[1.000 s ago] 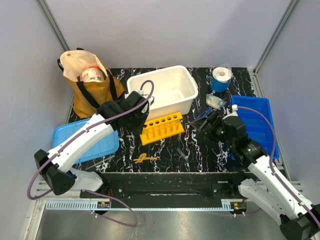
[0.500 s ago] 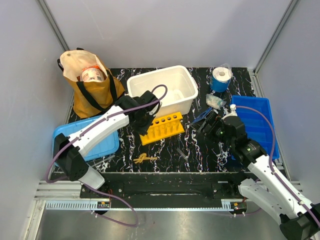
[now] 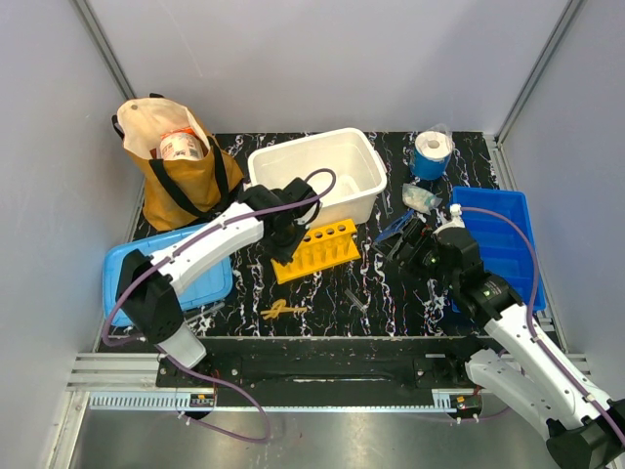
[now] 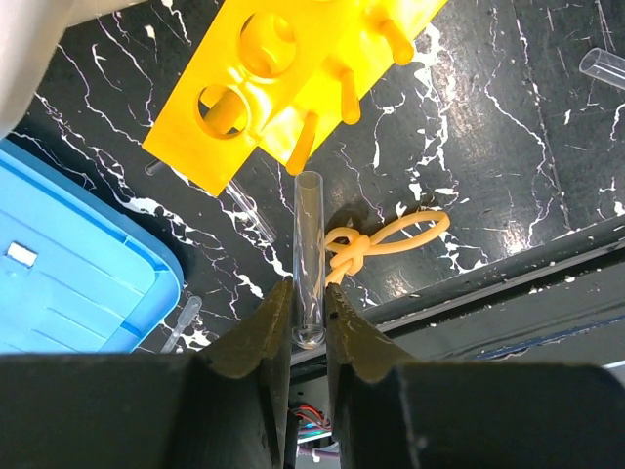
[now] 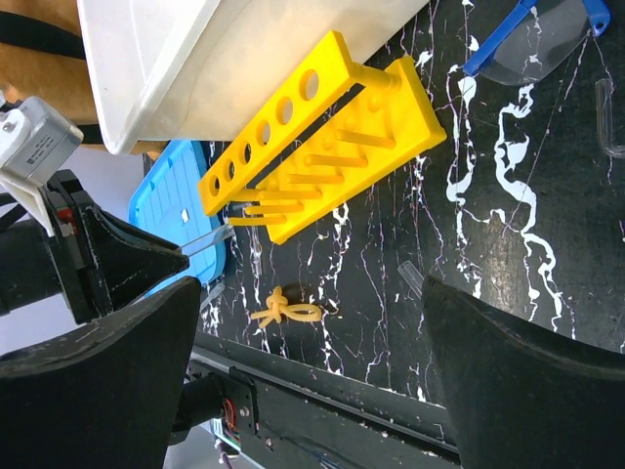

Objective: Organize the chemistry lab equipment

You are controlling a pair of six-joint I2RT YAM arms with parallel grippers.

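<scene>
The left gripper will next push toward the rack's bare end peg (image 4: 302, 145) just ahead of its fingers, slide the tube's opening over the peg, and let go.
My left gripper (image 3: 283, 239) (image 4: 310, 303) is shut on a thin clear test tube (image 4: 309, 244), hovering at the left end of the yellow tube rack (image 3: 315, 249) (image 4: 293, 68). Below the tube a yellow-orange knotted piece (image 3: 283, 311) (image 4: 376, 239) lies on the black marbled table. My right gripper (image 3: 405, 239) (image 5: 312, 322) stands wide open with nothing between its fingers, just right of the rack. Blue-framed safety glasses (image 3: 395, 227) (image 5: 527, 29) lie beside it. Another clear tube (image 3: 356, 300) (image 5: 410, 277) lies loose in front of the rack. A small clear packet (image 3: 420, 197) rests behind the glasses.
A white bin (image 3: 317, 176) stands behind the rack. A blue tray (image 3: 498, 244) sits at the right, a blue lid (image 3: 166, 274) at the left, a brown bag (image 3: 176, 166) at the back left. A blue roll (image 3: 430, 154) stands at the back right. A pipette (image 4: 184, 318) lies by the lid.
The left arm has swung right from beside the brown bag to the rack's left end, the tube still gripped. The right arm has hardly moved.
</scene>
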